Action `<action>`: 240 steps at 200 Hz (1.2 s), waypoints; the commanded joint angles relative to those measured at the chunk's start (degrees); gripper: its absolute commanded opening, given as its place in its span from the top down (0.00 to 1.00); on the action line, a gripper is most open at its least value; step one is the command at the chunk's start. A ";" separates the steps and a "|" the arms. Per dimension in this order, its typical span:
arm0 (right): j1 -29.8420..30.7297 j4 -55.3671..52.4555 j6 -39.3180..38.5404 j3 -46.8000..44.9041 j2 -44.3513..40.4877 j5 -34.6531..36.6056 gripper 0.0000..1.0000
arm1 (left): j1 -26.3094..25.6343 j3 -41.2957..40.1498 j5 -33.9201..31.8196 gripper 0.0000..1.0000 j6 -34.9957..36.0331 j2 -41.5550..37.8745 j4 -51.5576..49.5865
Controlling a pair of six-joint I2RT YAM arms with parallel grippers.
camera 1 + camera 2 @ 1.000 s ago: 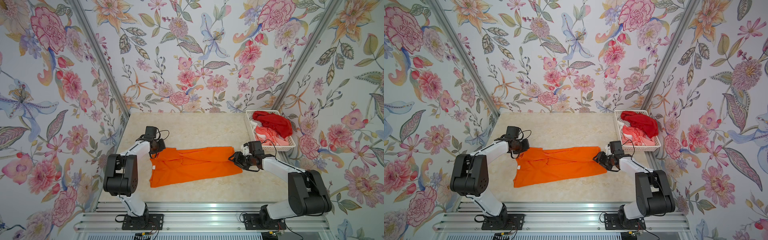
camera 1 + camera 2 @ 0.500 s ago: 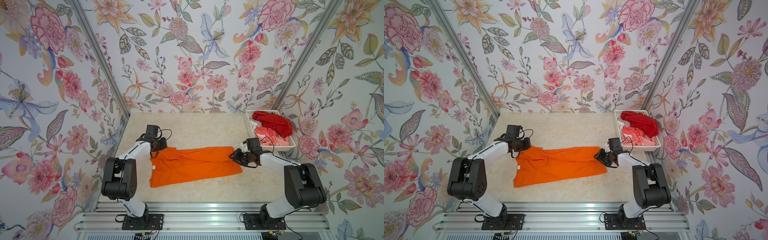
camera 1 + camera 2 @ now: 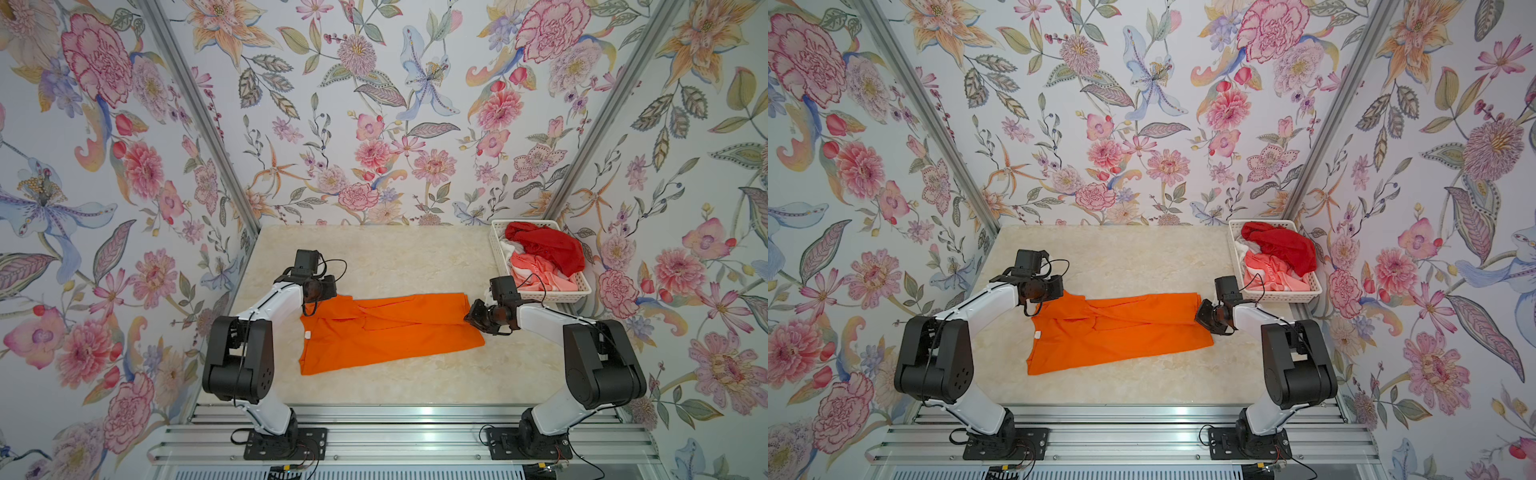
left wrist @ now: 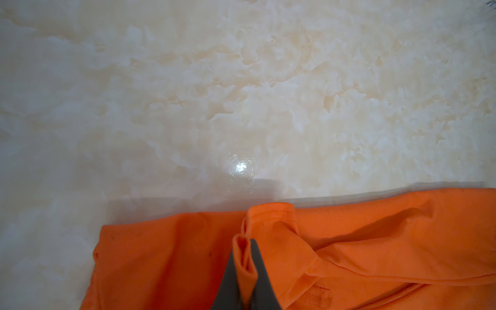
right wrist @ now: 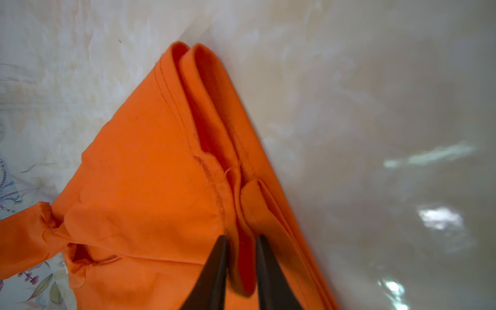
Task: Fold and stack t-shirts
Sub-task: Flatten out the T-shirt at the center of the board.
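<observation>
The bare, open marble lies outward of my left gripper, past the folded t-shirt, so next I need to pull the t-shirt's fold in my left gripper outward and let it go over that marble.
The orange t-shirt (image 3: pixel 386 332) (image 3: pixel 1121 332) lies folded into a long strip across the table, its small white neck label (image 3: pixel 308 335) near the left end. My left gripper (image 3: pixel 330 292) (image 3: pixel 1059 291) (image 4: pixel 244 249) is shut on a fold of orange cloth at the strip's far left corner. At the right end, my right gripper (image 3: pixel 471 318) (image 3: pixel 1202 318) (image 5: pixel 240 239) is shut on a folded edge by the stitched hem (image 5: pixel 171 88). A deep red t-shirt (image 3: pixel 544 245) and a coral-pink-and-white one (image 3: pixel 536 270) lie bunched in the basket.
The white slotted basket (image 3: pixel 548 296) (image 3: pixel 1283 296) stands at the back right corner, close behind my right wrist. Flowered walls close in the marble table (image 3: pixel 395 257) on three sides. A metal rail (image 3: pixel 395 415) runs along the front edge.
The right gripper's jaws have closed onto the hem-end fold of the orange t-shirt. The left gripper keeps its hold and has hardly moved.
</observation>
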 commanded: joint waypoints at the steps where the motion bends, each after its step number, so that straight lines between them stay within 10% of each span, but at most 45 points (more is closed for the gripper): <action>1: 2.38 -0.23 2.86 0.36 1.90 2.85 0.88 | -0.69 0.75 -1.10 1.00 1.30 -0.25 0.25; 118: 3.91 -3.67 2.27 4.26 -5.46 9.88 1.00 | -1.04 3.98 -6.38 1.00 5.01 -0.61 0.31; 240: -0.15 -0.79 -3.76 26.42 17.02 0.97 1.00 | -1.48 16.28 -15.18 1.00 11.15 7.54 0.76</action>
